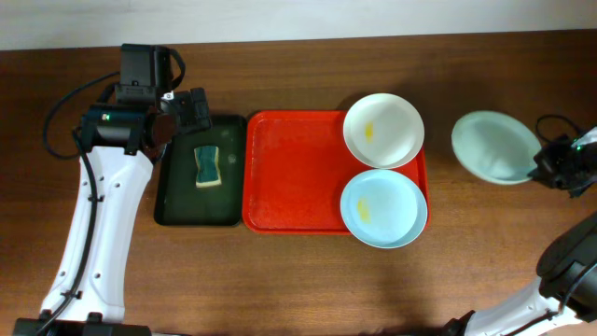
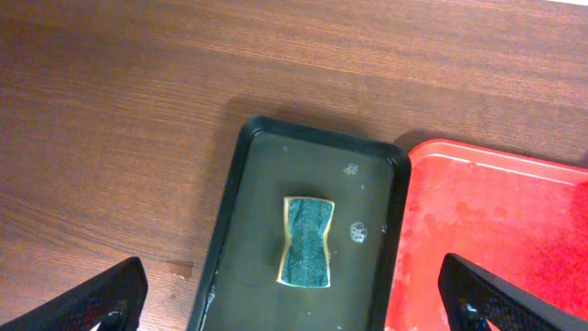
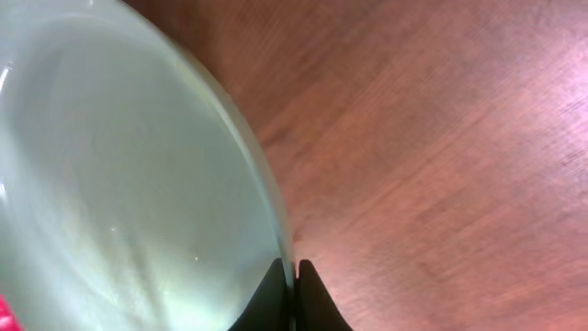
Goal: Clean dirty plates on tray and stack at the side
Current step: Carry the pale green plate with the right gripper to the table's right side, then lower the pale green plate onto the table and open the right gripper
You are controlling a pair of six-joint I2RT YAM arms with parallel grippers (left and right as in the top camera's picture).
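Observation:
The robot will lower the plate with its right gripper onto the bare tabletop beside the red tray and let it go there, since that spot is below the right gripper and to its left in the overhead view.
The red tray (image 1: 294, 177) lies mid-table. Two plates rest on its right end: a white plate (image 1: 383, 130) with a yellow smear at the back and a pale blue plate (image 1: 383, 208) with a faint yellow smear in front. A third, pale green plate (image 1: 494, 147) is off the tray at the right, its right rim pinched in my right gripper (image 1: 543, 166); the right wrist view shows the plate (image 3: 119, 184) filling the left side, with the gripper (image 3: 295, 268) shut on its rim. My left gripper (image 2: 294, 299) stands wide open above the green-and-yellow sponge (image 2: 307, 241), holding nothing.
The sponge (image 1: 207, 166) lies in a dark green tray (image 1: 177, 201), which sits just left of the red tray. Small foam spots mark this green tray (image 2: 239, 184). Brown wooden table (image 1: 280, 280) surrounds everything. A dark cable (image 1: 550, 121) runs at the far right.

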